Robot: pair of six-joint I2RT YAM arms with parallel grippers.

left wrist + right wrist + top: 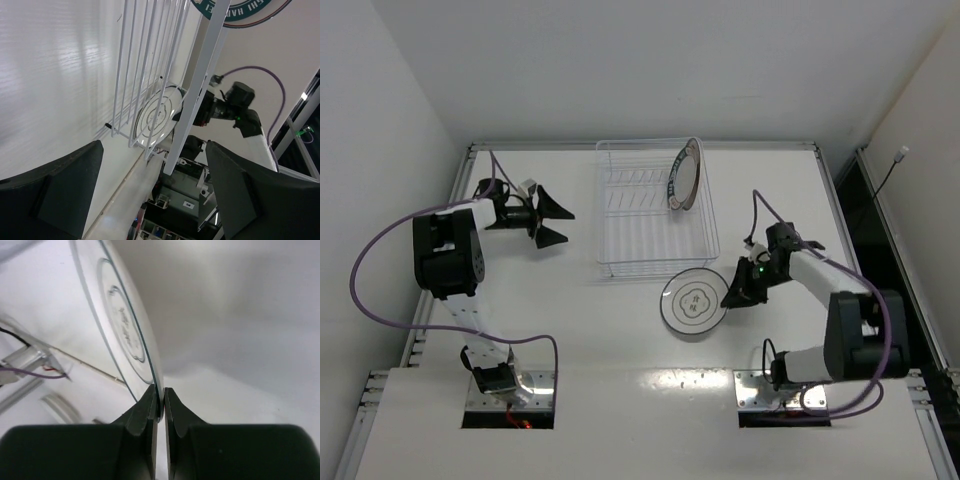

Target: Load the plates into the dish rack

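My right gripper next brings the white plate up, outward, then down into the rack (606, 212) slots beside the teal-rimmed plate (685, 175) and releases it there, as those stand empty.
The dish rack (606, 212) stands at the table's middle back. A teal-rimmed plate (685, 175) stands upright in its far right corner. Just in front of the rack, a white plate (692, 300) with a grey ring and centre motif is held tilted above the table. My right gripper (732, 295) is shut on this plate's right rim. In the right wrist view the rim of the white plate (120, 325) sits pinched between the two pads of my right gripper (161, 402). My left gripper (567, 226) hangs open left of the rack, holding nothing. The left wrist view shows the rack's wires (145, 75) beyond the open left gripper (155, 195).
White walls close the table at the back and left. A raised metal rail (640, 145) runs along the table's edges. The right arm's purple cable (765, 210) loops above its wrist. Through the rack, the left wrist view catches the white plate (157, 115) and the right arm (235, 105).
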